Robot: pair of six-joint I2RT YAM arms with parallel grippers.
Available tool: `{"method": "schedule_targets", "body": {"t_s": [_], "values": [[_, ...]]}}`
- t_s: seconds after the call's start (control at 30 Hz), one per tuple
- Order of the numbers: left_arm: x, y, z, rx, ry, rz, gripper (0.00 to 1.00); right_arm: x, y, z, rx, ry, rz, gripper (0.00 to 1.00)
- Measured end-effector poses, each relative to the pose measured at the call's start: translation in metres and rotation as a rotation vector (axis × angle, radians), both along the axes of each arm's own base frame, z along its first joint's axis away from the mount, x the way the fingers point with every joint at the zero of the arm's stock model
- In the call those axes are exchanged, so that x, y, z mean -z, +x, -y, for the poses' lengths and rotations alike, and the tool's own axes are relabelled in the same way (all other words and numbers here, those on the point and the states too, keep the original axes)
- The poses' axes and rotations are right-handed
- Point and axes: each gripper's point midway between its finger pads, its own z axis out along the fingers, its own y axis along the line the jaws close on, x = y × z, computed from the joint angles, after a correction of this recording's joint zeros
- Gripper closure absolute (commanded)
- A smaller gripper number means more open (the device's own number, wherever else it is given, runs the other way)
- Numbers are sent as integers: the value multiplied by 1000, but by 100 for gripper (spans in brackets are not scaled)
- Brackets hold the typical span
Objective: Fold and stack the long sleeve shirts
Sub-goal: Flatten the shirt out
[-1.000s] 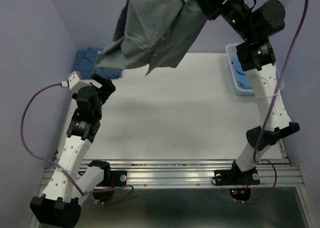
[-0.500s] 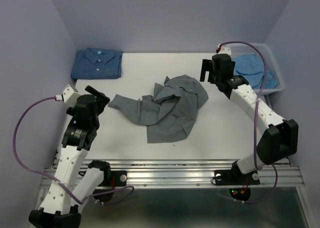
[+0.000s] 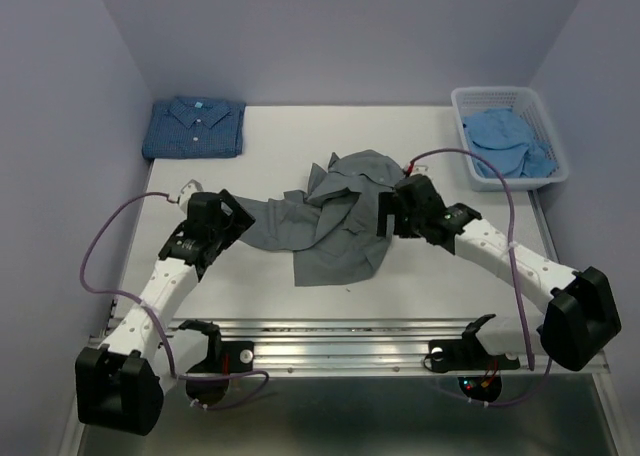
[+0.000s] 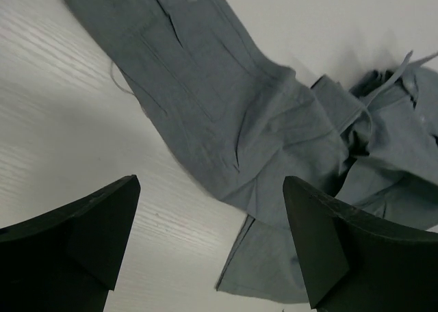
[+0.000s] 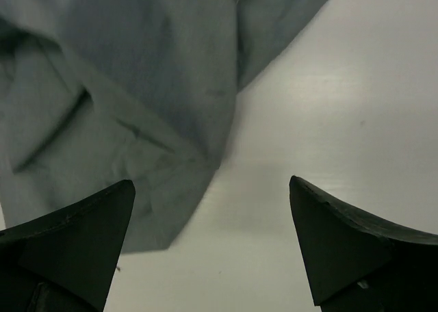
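Observation:
My left gripper needs to move down and across onto the sleeve's near edge [image 3: 279, 245] [image 4: 213, 187], because that grey sleeve is below it and to its right in the top view.
A plain grey long sleeve shirt [image 3: 340, 221] lies crumpled in the middle of the table, one sleeve trailing left. My left gripper [image 3: 240, 219] hovers open over that sleeve [image 4: 233, 113], with nothing between its fingers [image 4: 89, 237]. At the shirt's right edge my right gripper [image 3: 385, 216] is also open and empty, over cloth [image 5: 123, 72] and bare table. The dark blue dotted shirt [image 3: 195, 126] lies folded at the back left corner. A pale blue shirt [image 3: 505, 136] sits bunched in the basket.
The white lattice basket [image 3: 500, 94] stands at the back right corner. Purple walls close in the table on three sides. The arms' bases and a metal rail [image 3: 340, 341] run along the near edge.
The grey shirt, held high by my right gripper a second ago, now lies on the table. The right gripper opened and came down to its right edge. The left arm reached in towards the sleeve.

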Motion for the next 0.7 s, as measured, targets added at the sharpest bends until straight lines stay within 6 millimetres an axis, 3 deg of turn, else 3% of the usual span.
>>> {"method": "schedule_targets", "body": {"t_s": [0.1,0.23,0.4,0.57,0.63,0.7], "values": [[32,-3,28,110,-65,-78,1,47,-48,-28,-104,-5,-137,0],[48,-6,56,205,-109,-124,1,75,-77,-32,-114,10,-212,0],[66,-6,71,208,-119,-174,1,88,-90,-33,-103,37,-239,0],[105,-10,73,162,-86,-292,1,92,-91,-38,-111,41,-238,0],[99,5,79,147,-92,-263,1,91,-90,-41,-114,48,-228,0],[105,10,80,131,-85,-273,1,90,-90,-44,-121,54,-221,0]]}}
